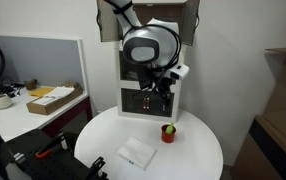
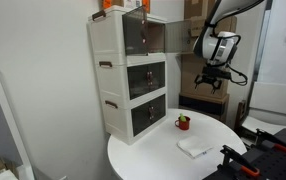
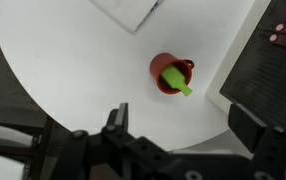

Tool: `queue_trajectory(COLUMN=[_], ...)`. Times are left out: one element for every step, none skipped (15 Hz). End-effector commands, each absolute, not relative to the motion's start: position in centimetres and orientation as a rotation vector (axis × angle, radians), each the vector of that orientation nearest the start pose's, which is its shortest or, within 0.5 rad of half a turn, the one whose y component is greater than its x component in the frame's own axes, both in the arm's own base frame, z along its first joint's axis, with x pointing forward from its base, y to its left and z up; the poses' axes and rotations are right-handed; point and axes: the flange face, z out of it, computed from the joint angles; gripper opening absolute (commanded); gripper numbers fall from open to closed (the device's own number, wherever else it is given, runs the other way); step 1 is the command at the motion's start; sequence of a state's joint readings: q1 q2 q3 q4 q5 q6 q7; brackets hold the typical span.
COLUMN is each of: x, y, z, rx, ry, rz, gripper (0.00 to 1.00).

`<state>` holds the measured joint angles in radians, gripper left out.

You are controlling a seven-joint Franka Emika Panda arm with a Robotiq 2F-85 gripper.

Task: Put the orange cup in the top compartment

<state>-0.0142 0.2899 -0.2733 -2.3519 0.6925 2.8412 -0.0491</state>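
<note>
My gripper lowers with fingers spread to straddle the cup's rim (image 1: pixel 166 131) (image 3: pixel 154 71) next, on the side away from its handle, since that part clears the green piece.
The orange cup (image 1: pixel 168 131) is a tiny red-orange cup with a green piece at its rim. It stands on the round white table in both exterior views (image 2: pixel 183 123) and shows below me in the wrist view (image 3: pixel 170 74). My gripper (image 1: pixel 163 88) (image 2: pixel 210 84) hangs open and empty well above the cup; in the wrist view (image 3: pixel 183 125) its two fingers are spread wide. The top compartment (image 2: pixel 143 35) is the highest section of the tall white cabinet, with brown flaps visible at the top (image 1: pixel 190 18).
A folded white cloth (image 1: pixel 136 153) (image 2: pixel 193 146) lies on the round white table (image 1: pixel 198 155) near its front. The cabinet (image 2: pixel 118 90) stands at the table's back edge. A side desk holds a cardboard box (image 1: pixel 51 98).
</note>
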Motion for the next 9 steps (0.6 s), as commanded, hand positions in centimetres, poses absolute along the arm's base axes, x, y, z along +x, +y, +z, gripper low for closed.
queue_trajectory(x=[54.0,54.9,55.8,56.7,57.5,58.2,58.8,59.4,59.8], y=[-19.6,-19.6,-19.5,-19.3,-19.0,-18.8,-18.7,-18.6,-18.5], z=[17.3,15.9,14.4,12.9,11.5,10.1,8.9,7.9,6.8], rx=[-2.587,-2.569,-2.548,-2.535,-2.524,-2.516,-2.519,-2.519,-2.523], ry=[1.448,1.479,1.503,1.533,1.554,1.576,1.596,1.609,1.627], rz=[-0.265,-0.229,-0.188,-0.173,-0.156,-0.148,-0.149,-0.142,-0.141], gripper=[1.0,1.0,1.0,1.0,1.0,1.0,1.0,1.0,1.0])
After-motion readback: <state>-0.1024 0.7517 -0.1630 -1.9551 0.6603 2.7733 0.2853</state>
